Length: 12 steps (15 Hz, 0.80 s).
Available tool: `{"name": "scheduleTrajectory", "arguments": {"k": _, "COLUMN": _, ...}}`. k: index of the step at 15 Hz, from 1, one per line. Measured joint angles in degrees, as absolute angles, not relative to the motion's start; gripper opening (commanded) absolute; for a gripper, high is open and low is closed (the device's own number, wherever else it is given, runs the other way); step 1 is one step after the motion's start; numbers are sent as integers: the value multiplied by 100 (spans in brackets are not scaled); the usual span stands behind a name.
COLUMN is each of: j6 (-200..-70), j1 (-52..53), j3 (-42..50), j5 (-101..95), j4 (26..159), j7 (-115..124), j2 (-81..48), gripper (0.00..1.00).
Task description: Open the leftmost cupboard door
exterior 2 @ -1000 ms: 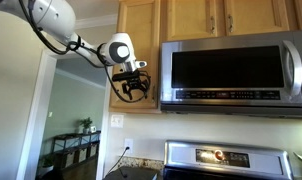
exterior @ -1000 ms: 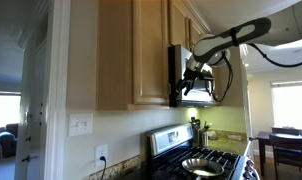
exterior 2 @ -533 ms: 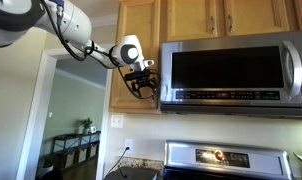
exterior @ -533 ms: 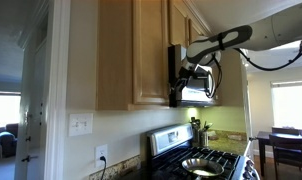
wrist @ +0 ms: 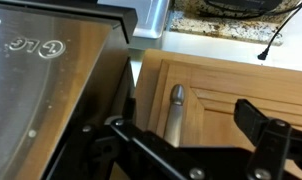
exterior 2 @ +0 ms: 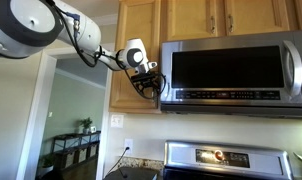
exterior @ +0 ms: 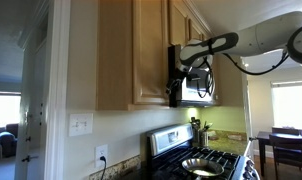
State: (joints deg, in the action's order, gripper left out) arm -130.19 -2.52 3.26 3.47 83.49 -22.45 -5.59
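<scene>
The robot's gripper needs to stay in place at the door and close around the bar, because the bar handle's lower end [wrist: 175, 115] is already between the open fingers.
The leftmost cupboard door [exterior 2: 135, 50] is a tall light-oak door just left of the microwave; it also shows edge-on in an exterior view [exterior: 151, 55]. In the wrist view its framed panel [wrist: 236, 85] fills the right side, with the silver bar handle [wrist: 175, 112] running up the middle. My gripper [exterior 2: 147, 86] is at the door's lower edge next to the microwave, and also shows in an exterior view [exterior: 181, 82]. In the wrist view the gripper [wrist: 191, 140] is open, with the handle's lower end between its two fingers. No finger touches the handle.
A stainless LG microwave [exterior 2: 231, 70] hangs right beside the door and fills the left of the wrist view [wrist: 41, 70]. Shorter oak doors [exterior 2: 196, 15] sit above it. A stove [exterior: 201, 160] and counter lie below. A doorway [exterior 2: 76, 130] opens beyond the cabinet.
The arm has moved the gripper sideways towards the microwave, from in front of the door's lower part to its handle edge. The door stays shut.
</scene>
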Motion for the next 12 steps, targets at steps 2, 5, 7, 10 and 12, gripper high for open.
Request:
{"name": "scheduleTrajectory", "arguments": {"k": 2, "j6": -13019, "j1": -248, "j3": 319, "j5": 400, "j4": 8202, "j7": -2291, "j2": -697, "gripper": 74}}
{"name": "scheduleTrajectory", "arguments": {"k": 5, "j6": -13019, "j1": -246, "j3": 327, "j5": 402, "j4": 8048, "j7": -2293, "j2": -821, "gripper": 58}}
{"name": "scheduleTrajectory", "arguments": {"k": 7, "j6": -13017, "j1": -253, "j3": 355, "j5": 397, "j4": 7990, "j7": -2293, "j2": -845, "gripper": 45}}
{"name": "scheduleTrajectory", "arguments": {"k": 10, "j6": -13017, "j1": -253, "j3": 376, "j5": 393, "j4": 7920, "j7": -2293, "j2": -844, "gripper": 25}}
{"name": "scheduleTrajectory", "arguments": {"k": 12, "j6": -13013, "j1": -253, "j3": 376, "j5": 393, "j4": 7903, "j7": -2293, "j2": -827, "gripper": 12}}
